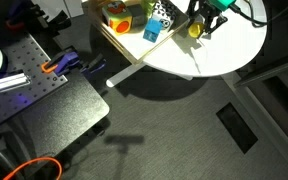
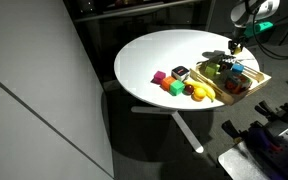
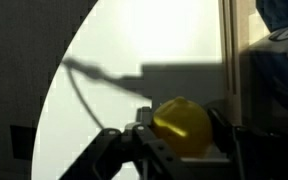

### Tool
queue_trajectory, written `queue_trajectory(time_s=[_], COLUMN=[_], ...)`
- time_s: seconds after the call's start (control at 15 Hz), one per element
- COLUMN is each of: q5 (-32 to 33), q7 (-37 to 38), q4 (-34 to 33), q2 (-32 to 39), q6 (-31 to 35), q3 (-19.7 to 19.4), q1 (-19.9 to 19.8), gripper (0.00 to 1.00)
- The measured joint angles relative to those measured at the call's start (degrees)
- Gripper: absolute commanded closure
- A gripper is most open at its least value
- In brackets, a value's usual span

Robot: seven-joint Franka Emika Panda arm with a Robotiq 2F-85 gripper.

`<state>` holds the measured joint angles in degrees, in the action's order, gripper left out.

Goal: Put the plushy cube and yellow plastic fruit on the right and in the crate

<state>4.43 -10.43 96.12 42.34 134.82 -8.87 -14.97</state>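
Note:
Next, my gripper goes toward the right in the wrist view, across the wooden side into the crate's toy-filled inside, as the fruit still hangs outside.
My gripper is shut on the yellow plastic fruit, a glossy round fruit held between the two fingers just above the white table. In an exterior view the gripper holds the fruit beside the light-wood crate. The crate's wooden side stands close to the fruit in the wrist view. The plushy cube, black-and-white patterned, sits among the toys. It also shows inside the crate in an exterior view, apart from the gripper.
A blue cube lies near the plushy cube. Pink and green cubes and a yellow toy lie on the round white table. Several toys fill the crate. A metal breadboard stands beside the table.

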Motion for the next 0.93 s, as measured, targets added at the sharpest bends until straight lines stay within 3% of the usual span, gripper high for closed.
queue_trajectory(time_s=[0.93], q5=[0.63], q7=[-9.33], q4=[13.78], q2=[-13.84], q6=[-4.92], q3=[3.71], q1=[2.61], gripper=[0.66])
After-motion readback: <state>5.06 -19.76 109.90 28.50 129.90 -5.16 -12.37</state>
